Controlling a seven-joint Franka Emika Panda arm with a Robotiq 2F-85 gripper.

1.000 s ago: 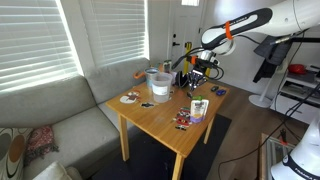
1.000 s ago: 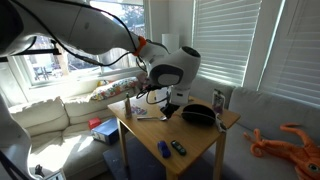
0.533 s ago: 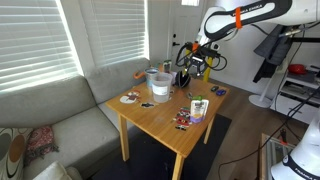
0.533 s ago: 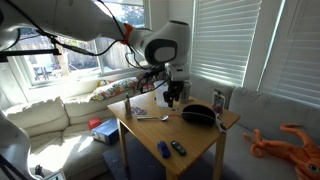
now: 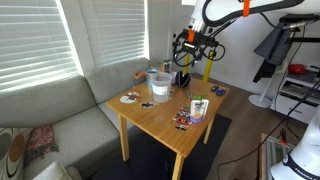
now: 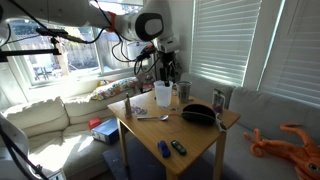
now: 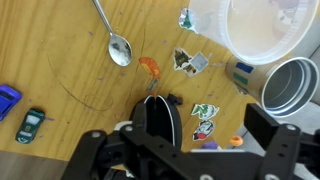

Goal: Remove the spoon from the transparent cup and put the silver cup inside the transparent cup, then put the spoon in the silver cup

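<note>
The gripper will next move away from the robot's base and go down to the near rim of the silver cup (image 7: 296, 88).
The spoon (image 7: 112, 35) lies flat on the wooden table (image 7: 70, 85), outside both cups; it also shows as a thin silver spoon (image 6: 150, 117) in an exterior view. The transparent cup (image 7: 260, 25) stands upright at the top right of the wrist view and near the table's far edge in both exterior views (image 5: 158, 86) (image 6: 162, 94). The silver cup (image 7: 296, 88) stands upright right beside it, separate. My gripper (image 7: 212, 130) hangs open and empty above the table (image 5: 190, 52) (image 6: 170, 66), well above the cups.
Stickers (image 7: 190, 60) and a small orange piece (image 7: 150, 68) lie near the spoon. A toy car (image 7: 32, 123) and a blue item (image 7: 8, 100) sit at the left. A black bowl-like object (image 6: 198, 114) and a purple-labelled container (image 5: 198, 108) stand on the table. A sofa (image 5: 60, 120) flanks it.
The gripper has opened and risen from just above the tabletop to well above the cups. The spoon stays on the table.
</note>
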